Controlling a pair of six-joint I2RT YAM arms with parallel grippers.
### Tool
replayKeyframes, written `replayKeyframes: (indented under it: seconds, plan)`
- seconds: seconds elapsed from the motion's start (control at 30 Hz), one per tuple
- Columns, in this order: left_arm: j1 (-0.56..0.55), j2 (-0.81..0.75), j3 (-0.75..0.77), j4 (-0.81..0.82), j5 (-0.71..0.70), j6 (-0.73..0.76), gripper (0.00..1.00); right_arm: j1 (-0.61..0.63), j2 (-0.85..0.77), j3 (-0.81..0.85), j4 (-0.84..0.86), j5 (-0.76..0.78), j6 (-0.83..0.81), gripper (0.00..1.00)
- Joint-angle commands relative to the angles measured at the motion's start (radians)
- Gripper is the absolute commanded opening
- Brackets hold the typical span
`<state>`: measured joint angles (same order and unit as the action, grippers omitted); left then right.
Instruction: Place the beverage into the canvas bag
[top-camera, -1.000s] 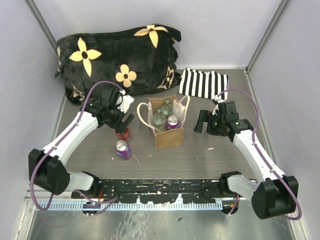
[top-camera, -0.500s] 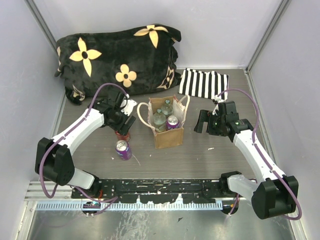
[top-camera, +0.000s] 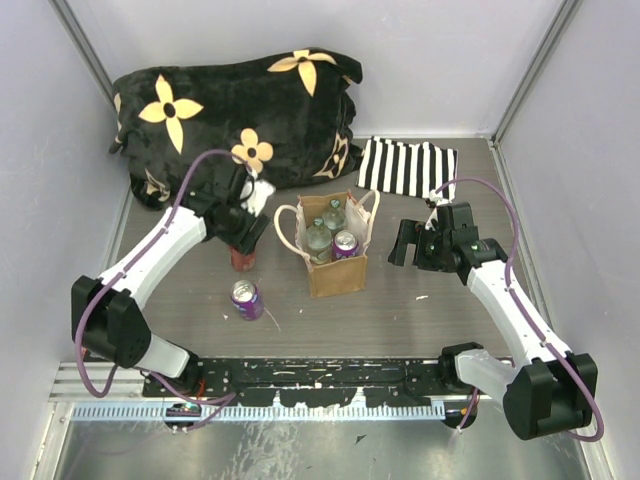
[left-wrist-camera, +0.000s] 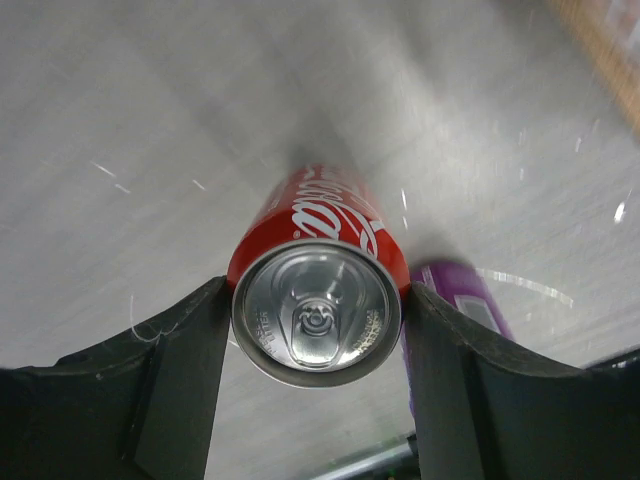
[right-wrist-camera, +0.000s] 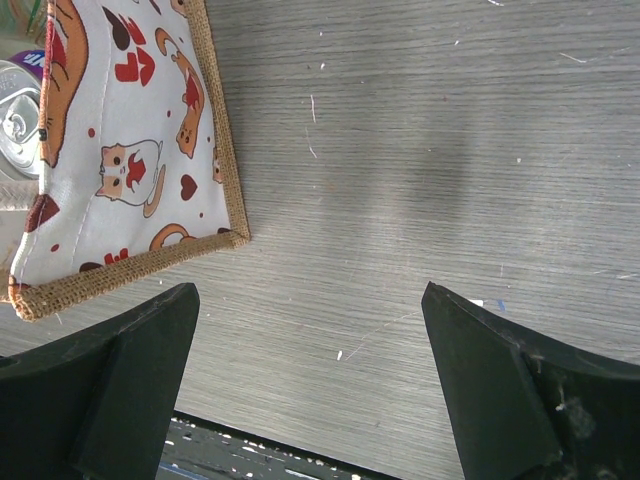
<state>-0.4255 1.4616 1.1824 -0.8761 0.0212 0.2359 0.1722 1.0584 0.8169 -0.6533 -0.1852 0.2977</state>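
Note:
Next I will move my left gripper up to clear the bag's rim and to the right in the top view, over the bag's near corner (top-camera: 321, 262), then lower and release.
A red cola can (left-wrist-camera: 318, 310) stands upright between my left gripper's fingers, which press on both its sides. In the top view my left gripper (top-camera: 243, 238) sits over the red can (top-camera: 241, 260), left of the canvas bag (top-camera: 338, 275). The bag stands open and holds two clear bottles and a purple can (top-camera: 345, 243). Another purple can (top-camera: 246, 299) stands upright on the table near the red one and shows in the left wrist view (left-wrist-camera: 460, 300). My right gripper (top-camera: 405, 243) is open and empty to the right of the bag (right-wrist-camera: 130, 150), above bare table (right-wrist-camera: 315, 340).
A black cushion with yellow flowers (top-camera: 240, 100) lies at the back left. A black-and-white striped cloth (top-camera: 408, 167) lies at the back right. A black rail (top-camera: 320, 378) runs along the table's near edge. Grey walls close in both sides.
My left gripper has come down around the red can and closed on it; the can has shifted slightly away from the purple can. The right arm has not moved.

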Motion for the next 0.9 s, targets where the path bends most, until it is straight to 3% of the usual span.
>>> replayKeyframes:
  seconds: [0.0,0.2,0.37,0.63,0.87]
  plan:
    - [0.003,-0.019,0.306,0.112,-0.067,0.022,0.00,-0.006,-0.026,0.005,0.020,0.001,-0.002,1.00]
    - [0.000,0.049,0.634,0.173,-0.051,-0.058,0.00,-0.005,-0.039,-0.001,0.019,0.006,-0.002,1.00]
    - [-0.069,0.106,0.798,0.139,0.005,-0.107,0.00,-0.006,-0.039,-0.002,0.019,0.004,-0.001,1.00]
    - [-0.293,0.074,0.706,0.077,0.061,-0.093,0.00,-0.008,-0.035,0.006,0.018,0.003,-0.001,1.00]
    - [-0.373,0.062,0.598,0.063,0.074,-0.095,0.00,-0.007,-0.032,0.004,0.018,0.006,-0.001,1.00]
